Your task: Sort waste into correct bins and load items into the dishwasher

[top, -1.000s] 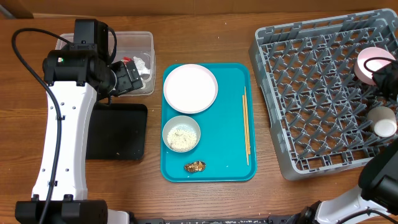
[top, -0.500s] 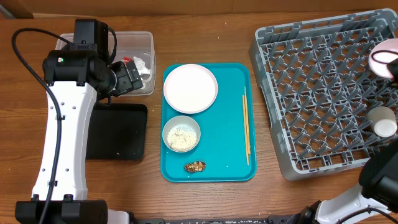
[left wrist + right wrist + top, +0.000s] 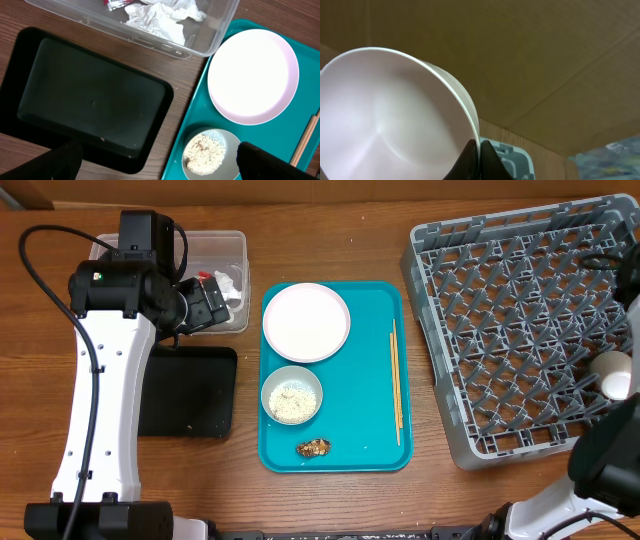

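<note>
The robot's right gripper will next move the pink bowl down and to the left in the overhead view, onto the rack's far end (image 3: 570, 258), where the pegs are empty.
My left gripper (image 3: 213, 303) hangs open and empty over the gap between the black tray and the teal tray, near the clear tub (image 3: 228, 248), which holds the white napkin (image 3: 160, 17) and red wrapper (image 3: 116, 4). The black tray (image 3: 90, 95) lies beside it. The plate (image 3: 306, 321), a bowl of rice (image 3: 292, 395), the brown scrap (image 3: 313, 447) and the chopsticks (image 3: 396, 380) lie on the teal tray. My right gripper (image 3: 479, 146) is shut on the rim of a pink bowl (image 3: 385, 115) above a corner of the grey dish rack (image 3: 510, 330); both are outside the overhead view.
The teal serving tray (image 3: 360, 430) sits mid-table. A white cup (image 3: 612, 377) lies in the rack at its right side. A cardboard wall (image 3: 545, 60) stands behind the rack. Bare wood lies between tray and rack.
My right gripper carried the pink bowl rightward over the rack and out of the overhead view. The left arm has not moved.
</note>
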`<state>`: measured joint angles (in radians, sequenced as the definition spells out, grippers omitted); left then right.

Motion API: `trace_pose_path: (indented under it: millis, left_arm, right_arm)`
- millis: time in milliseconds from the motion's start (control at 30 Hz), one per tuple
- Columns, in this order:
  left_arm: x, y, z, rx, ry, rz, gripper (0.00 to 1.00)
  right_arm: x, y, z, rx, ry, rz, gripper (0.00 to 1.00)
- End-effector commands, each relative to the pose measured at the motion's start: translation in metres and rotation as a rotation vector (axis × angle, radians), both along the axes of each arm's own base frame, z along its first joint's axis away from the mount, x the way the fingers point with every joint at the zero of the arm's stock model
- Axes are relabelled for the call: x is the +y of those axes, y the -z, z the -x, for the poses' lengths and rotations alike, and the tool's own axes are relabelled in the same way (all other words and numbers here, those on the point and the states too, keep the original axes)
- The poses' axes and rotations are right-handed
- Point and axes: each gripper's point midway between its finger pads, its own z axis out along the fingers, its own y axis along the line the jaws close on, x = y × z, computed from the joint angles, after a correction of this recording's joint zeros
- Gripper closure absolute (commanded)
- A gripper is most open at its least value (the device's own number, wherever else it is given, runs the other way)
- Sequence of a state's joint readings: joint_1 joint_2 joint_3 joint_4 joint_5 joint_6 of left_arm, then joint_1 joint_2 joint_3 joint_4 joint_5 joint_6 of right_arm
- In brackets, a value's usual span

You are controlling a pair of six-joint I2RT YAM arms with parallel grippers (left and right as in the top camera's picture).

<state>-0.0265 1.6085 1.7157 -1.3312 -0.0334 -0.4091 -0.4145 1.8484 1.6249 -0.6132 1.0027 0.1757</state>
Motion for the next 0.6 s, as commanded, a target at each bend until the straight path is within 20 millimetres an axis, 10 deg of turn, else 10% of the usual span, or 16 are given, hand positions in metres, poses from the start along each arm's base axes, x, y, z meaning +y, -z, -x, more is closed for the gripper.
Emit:
trace_pose_path:
  millis: [0, 300, 567]
  left_arm:
    - [-0.007, -0.004, -0.002, -0.011, 0.026, 0.005, 0.00]
    - [-0.007, -0.003, -0.001, -0.008, 0.026, 0.005, 0.00]
    - [-0.007, -0.003, -0.001, -0.008, 0.025, 0.005, 0.00]
  right_arm:
    - [0.015, 0.022, -0.014, 0.123, -0.028, 0.004, 0.96]
    - [0.048, 0.075, -0.031, 0.316, -0.108, -0.054, 0.94]
    - [0.073, 0.081, -0.043, 0.334, -0.163, -0.055, 0.89]
